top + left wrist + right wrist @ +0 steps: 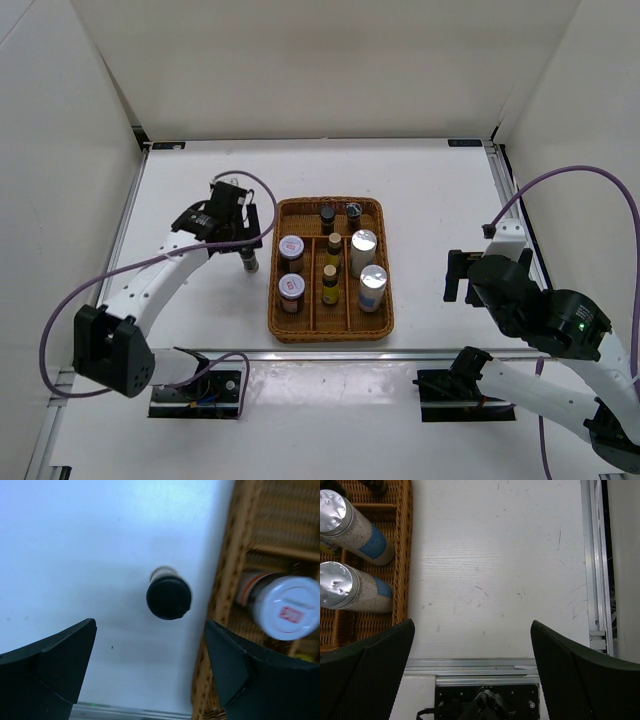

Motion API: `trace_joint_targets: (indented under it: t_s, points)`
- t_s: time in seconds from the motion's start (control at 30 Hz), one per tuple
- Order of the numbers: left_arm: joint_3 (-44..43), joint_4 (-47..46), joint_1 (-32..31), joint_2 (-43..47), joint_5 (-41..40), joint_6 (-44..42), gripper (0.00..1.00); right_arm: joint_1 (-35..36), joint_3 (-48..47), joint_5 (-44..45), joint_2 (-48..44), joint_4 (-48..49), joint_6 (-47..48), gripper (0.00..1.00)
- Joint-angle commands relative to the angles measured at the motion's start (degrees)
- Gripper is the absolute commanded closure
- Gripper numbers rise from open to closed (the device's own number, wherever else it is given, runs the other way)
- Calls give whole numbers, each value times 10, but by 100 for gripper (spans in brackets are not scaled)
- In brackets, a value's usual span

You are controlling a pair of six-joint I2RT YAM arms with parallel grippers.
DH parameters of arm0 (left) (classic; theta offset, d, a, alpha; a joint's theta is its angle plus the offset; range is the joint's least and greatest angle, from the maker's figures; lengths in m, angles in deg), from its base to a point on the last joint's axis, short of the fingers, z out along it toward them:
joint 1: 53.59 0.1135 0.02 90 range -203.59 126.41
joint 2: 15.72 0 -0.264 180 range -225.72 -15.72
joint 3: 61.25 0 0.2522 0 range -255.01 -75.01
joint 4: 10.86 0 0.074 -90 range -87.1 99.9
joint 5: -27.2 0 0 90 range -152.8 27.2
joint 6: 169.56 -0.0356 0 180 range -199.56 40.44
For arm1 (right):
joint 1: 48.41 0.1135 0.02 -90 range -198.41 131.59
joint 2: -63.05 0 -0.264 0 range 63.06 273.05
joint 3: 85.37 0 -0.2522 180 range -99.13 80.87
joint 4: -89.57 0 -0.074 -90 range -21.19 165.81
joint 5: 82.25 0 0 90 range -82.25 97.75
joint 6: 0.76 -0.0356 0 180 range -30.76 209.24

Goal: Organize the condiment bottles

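Observation:
My left gripper moves slightly toward the basket and down to the black cap next, as the cap is closer to the basket-side finger.
A dark black-capped jar stands on the table just left of the wicker basket. My left gripper hovers over it, open and empty; in the left wrist view the jar lies ahead of the spread fingers, gripper. In the basket stand two silver-lidded red-labelled jars, two amber bottles, two silvery cylinders and two dark jars. My right gripper is open and empty, right of the basket, gripper.
The left wrist view shows the basket's left wall and a red-labelled jar lid. The right wrist view shows the basket's right wall, both cylinders, and the metal rail at the table's near edge.

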Motion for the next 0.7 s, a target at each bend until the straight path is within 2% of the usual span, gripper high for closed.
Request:
trace_joint_targets:
  t_s: [0.0, 0.2, 0.4, 0.5, 0.53, 0.67]
  points:
    - [17, -19, 19, 0, 45, 11, 0, 2, 0, 3, -3, 14, 7, 0]
    - [4, -29, 45, -65, 111, 11, 3, 2, 5, 3, -3, 14, 7, 0]
    - [-6, -35, 45, -95, 117, 16, 8, 2, 5, 3, -3, 14, 7, 0]
    - [-11, -40, 45, -101, 111, 16, 16, 2, 5, -2, -3, 14, 7, 0]
    - [-11, -40, 45, -106, 111, 16, 25, 2, 5, -2, -3, 14, 7, 0]
    - [-17, -40, 45, -106, 111, 16, 42, 2, 5, -2, -8, 14, 7, 0]
